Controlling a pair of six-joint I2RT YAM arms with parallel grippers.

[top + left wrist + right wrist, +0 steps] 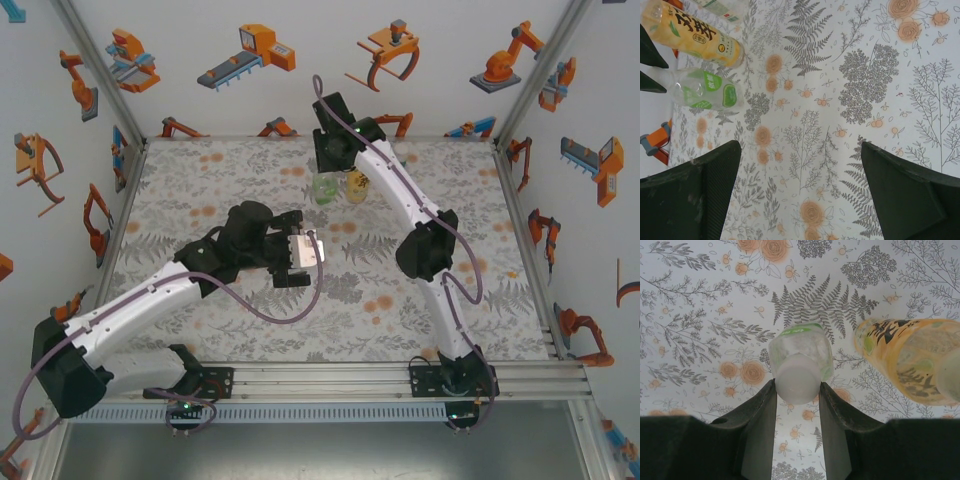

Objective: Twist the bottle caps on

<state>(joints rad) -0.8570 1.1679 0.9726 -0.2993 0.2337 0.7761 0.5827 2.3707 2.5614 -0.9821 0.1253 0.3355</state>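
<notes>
The right gripper lowers slightly next and then spreads its fingers to release the white cap [796, 380], as the green-tinted bottle's top is just below its fingers.
My right gripper [797, 386] is shut on the white cap [796, 380] sitting on top of the short green-tinted bottle [801, 346], which stands upright at the back of the table [325, 189]. The yellow-labelled bottle [907, 360] stands right beside it [356, 185], with a pale cap [952, 374] on its top. My left gripper [800, 150] hangs open over bare cloth at mid-table [316, 250], with nothing between its fingers [705, 192]. From there I see the yellow bottle [690, 32], the green one [705, 90] and a slim pale-labelled bottle [720, 6] at the upper left.
A floral cloth [400, 310] covers the table, and patterned walls [580, 150] enclose it on three sides. The right arm [420, 235] stretches from the near right edge to the back centre. The left arm [150, 300] lies across the near left.
</notes>
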